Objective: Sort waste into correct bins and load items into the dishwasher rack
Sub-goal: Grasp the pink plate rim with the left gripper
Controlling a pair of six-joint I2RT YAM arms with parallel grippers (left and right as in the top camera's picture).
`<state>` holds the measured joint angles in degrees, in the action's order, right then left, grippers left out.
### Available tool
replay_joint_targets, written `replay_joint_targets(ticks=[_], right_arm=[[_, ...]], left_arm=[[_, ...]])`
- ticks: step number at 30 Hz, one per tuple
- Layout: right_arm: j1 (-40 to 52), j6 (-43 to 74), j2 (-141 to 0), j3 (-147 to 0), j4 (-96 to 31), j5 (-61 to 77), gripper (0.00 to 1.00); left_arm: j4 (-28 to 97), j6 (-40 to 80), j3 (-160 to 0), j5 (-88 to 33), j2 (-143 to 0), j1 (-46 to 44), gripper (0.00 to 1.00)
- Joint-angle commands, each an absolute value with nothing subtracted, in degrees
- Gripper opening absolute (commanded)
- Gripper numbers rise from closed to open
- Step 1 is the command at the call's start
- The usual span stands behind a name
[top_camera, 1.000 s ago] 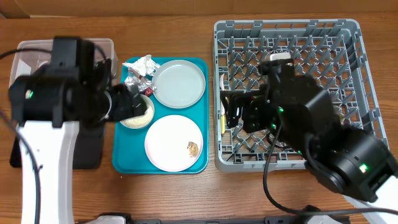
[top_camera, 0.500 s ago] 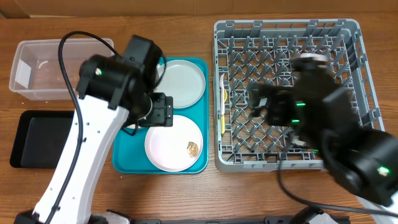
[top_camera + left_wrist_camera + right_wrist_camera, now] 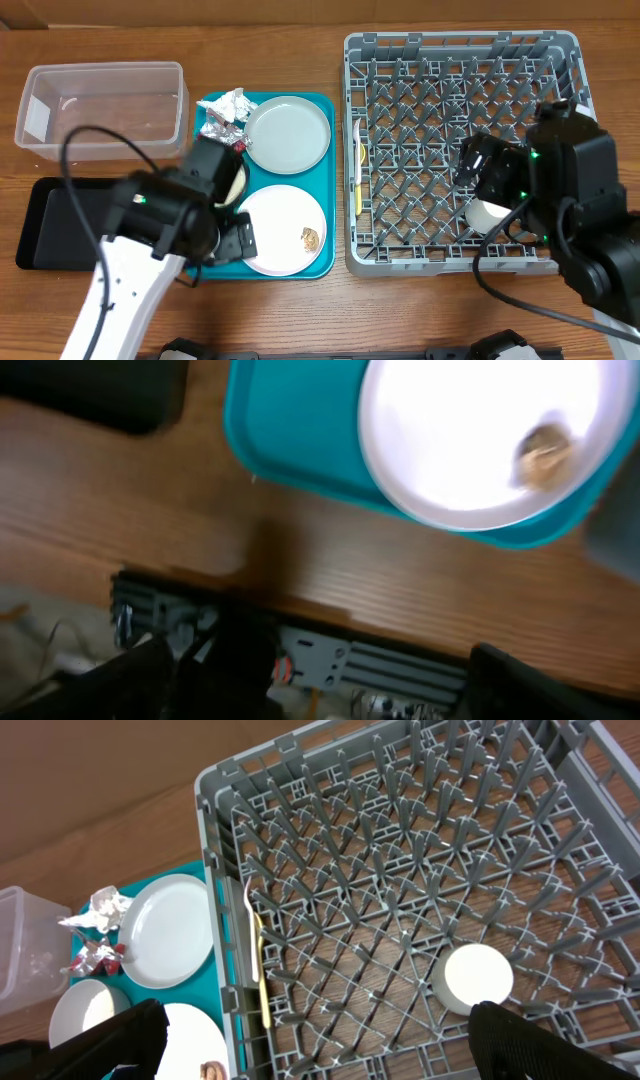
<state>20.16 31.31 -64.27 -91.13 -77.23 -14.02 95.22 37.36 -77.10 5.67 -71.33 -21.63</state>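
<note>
I need to lower my left gripper toward the teal tray and around the pale plate's rim on the black tray's side, because the brown scrap is by the opposite edge.
The grey dishwasher rack [image 3: 460,60] [image 3: 420,870] holds a small white cup [image 3: 487,213] [image 3: 477,977] at its front right and a pale-yellow utensil [image 3: 358,185] [image 3: 258,970] along its left wall. My right gripper [image 3: 482,170] [image 3: 320,1055] is open and empty above the cup. On the teal tray [image 3: 195,255] lie the grey plate [image 3: 288,133], the pale plate [image 3: 275,225] [image 3: 470,440] with a brown scrap [image 3: 311,237] [image 3: 545,450], the foil wrapper [image 3: 215,127], the napkin [image 3: 232,101] and the bowl [image 3: 232,178], half hidden by my arm. My left gripper [image 3: 235,240] [image 3: 320,690] is open and empty at the tray's front edge.
The clear tub [image 3: 100,105] stands at the back left and the black tray [image 3: 55,225] in front of it. The table's front edge and a metal frame rail [image 3: 380,665] lie just under my left gripper.
My left arm has swung from the tub and bowl to the tray's front edge. My right arm has moved from the rack's left side to its right, and the cup now sits in the rack.
</note>
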Motion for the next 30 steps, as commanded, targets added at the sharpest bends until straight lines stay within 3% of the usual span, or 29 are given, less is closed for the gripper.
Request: replay_joint_targets(ticks=[1, 15, 19, 24, 27, 30], right_arm=[[19.9, 31.5, -65.3, -91.8, -77.0, -14.1, 1.0], [19.9, 31.3, -67.6, -91.7, -77.6, -14.1, 1.0], [19.9, 31.3, -67.6, -91.7, -78.1, -14.0, 1.0], [19.9, 31.3, -67.6, -91.7, -78.4, -14.0, 1.0], [19.9, 31.4, -67.6, -91.7, -78.4, -14.0, 1.0], [19.9, 31.3, -67.6, -91.7, -78.6, -14.0, 1.0]], left_arm=[[91.7, 44.6, -67.2, 6.6, -69.5, -21.3, 0.9], [60.9, 46.0, -43.7, 1.0, -69.8, -16.9, 0.79], [51.6, 41.1, -41.0, -0.7, -70.7, -11.1, 0.77], [44.8, 36.4, -40.1, -2.6, -74.3, -10.2, 0.77], [42.6, 35.8, -40.1, -2.8, -78.9, -10.2, 0.63], [40.9, 34.7, -40.1, -2.8, -82.1, -10.2, 0.57]])
